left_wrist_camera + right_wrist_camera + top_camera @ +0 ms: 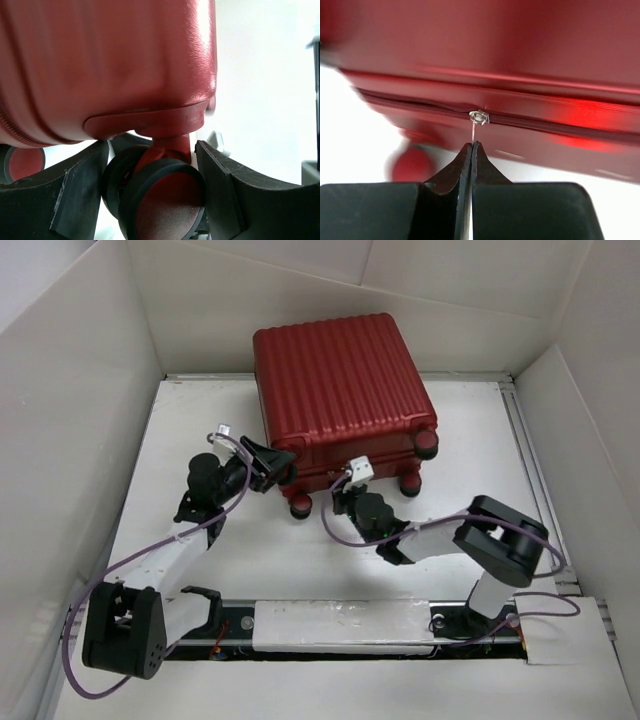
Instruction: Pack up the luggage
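Note:
The bare tabletop (321, 519) beside the lower wheel is back from my left gripper and to its right in the top view, so I will draw the wheel over it and let go.
The luggage (340, 390) is a dark-red ribbed hard-shell suitcase lying flat and closed at the back middle of the white table, its dark wheels facing me. My left gripper (272, 468) is at its near left corner. In the left wrist view the gripper (152, 150) has one finger on each side of a wheel (165, 200), touching it, under the shell (100, 65). My right gripper (350, 485) is at the near side seam. In the right wrist view it (471, 145) is shut on the thin metal zipper pull (479, 117) of the suitcase (520, 50).
White walls (80, 390) enclose the table on the left, back and right. Other wheels (410, 485) stick out toward the right arm (500, 540). A mounting rail (340, 625) runs along the near edge. Purple cables (100, 590) loop off both arms.

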You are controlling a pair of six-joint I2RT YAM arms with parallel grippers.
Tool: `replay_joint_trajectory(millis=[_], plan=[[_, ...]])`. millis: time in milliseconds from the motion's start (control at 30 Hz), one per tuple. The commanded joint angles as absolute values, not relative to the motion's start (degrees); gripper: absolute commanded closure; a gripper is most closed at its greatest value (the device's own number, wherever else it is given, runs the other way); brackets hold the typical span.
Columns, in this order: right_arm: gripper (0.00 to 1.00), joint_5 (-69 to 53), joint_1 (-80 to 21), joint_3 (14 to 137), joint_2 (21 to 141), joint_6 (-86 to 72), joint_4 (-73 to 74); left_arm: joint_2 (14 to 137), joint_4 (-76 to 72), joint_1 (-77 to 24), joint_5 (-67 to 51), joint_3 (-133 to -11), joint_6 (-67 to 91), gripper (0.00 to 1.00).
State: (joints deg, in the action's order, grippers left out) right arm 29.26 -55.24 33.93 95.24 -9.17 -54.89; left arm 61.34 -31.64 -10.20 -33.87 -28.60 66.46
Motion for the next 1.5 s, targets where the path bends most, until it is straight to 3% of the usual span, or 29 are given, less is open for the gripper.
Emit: replay_joint_trajectory(millis=[0,167,400,633,800,833,867,933,1000,1033,1067,1167,1200,1300,1467], plan=[[1.00,18.74,-60.72,39.63,100.53,-13.61,-62.39,59.59,-43.59,-17.13,-36.74,-31.11,68.72,1.00],[1.00,12.06,-66.44,46.39,107.74,-18.01,-68.89,55.74,-43.59,-21.43,-36.74,-31.11,72.24,1.00],[1.00,11.51,-71.45,52.18,117.23,-27.33,-85.24,51.42,-45.87,-28.38,-33.49,-31.73,78.82,1.00],[1.00,20.62,-73.65,58.01,123.75,-32.42,-90.43,51.94,-48.51,-39.62,-26.90,-32.26,80.68,1.00],[1.00,27.42,-73.65,52.13,124.02,-34.63,-101.74,51.94,-53.52,-41.48,-23.91,-29.89,82.88,1.00],[0.96,27.42,-73.65,50.47,123.32,-34.63,-103.08,51.94,-54.05,-41.48,-23.91,-29.88,83.66,1.00],[0.80,29.86,-74.26,46.62,121.31,-34.63,-103.79,51.16,-54.05,-41.48,-23.91,-29.88,83.67,1.00],[0.57,31.54,-75.14,42.56,118.67,-33.85,-103.80,50.10,-51.70,-41.48,-23.91,-31.37,82.10,1.00],[0.45,33.65,-76.72,36.43,115.77,-33.31,-102.84,48.27,-42.67,-38.25,-24.60,-34.35,76.23,1.00],[0.38,34.27,-77.34,34.56,112.53,-33.31,-100.48,47.29,-38.19,-37.19,-24.61,-38.28,73.24,0.96],[0.36,35.15,-78.39,32.80,110.85,-32.61,-98.72,46.24,-28.23,-36.39,-22.43,-40.41,70.17,0.75],[0.32,38.31,-80.06,26.91,103.55,-32.61,-88.89,41.94,-12.27,-34.37,-11.93,-49.87,55.76,0.45],[0.30,39.02,-80.94,26.11,101.53,-32.61,-85.46,40.88,-4.56,-34.37,-9.08,-51.66,52.76,0.30],[0.27,41.21,-83.31,25.49,93.27,-33.74,-67.20,35.52,5.59,-34.37,2.41,-55.28,45.36,0.20],[0.22,49.81,-87.62,35.65,81.67,-35.07,-26.38,24.64,9.84,-34.37,8.96,-49.85,42.54,0.23]])
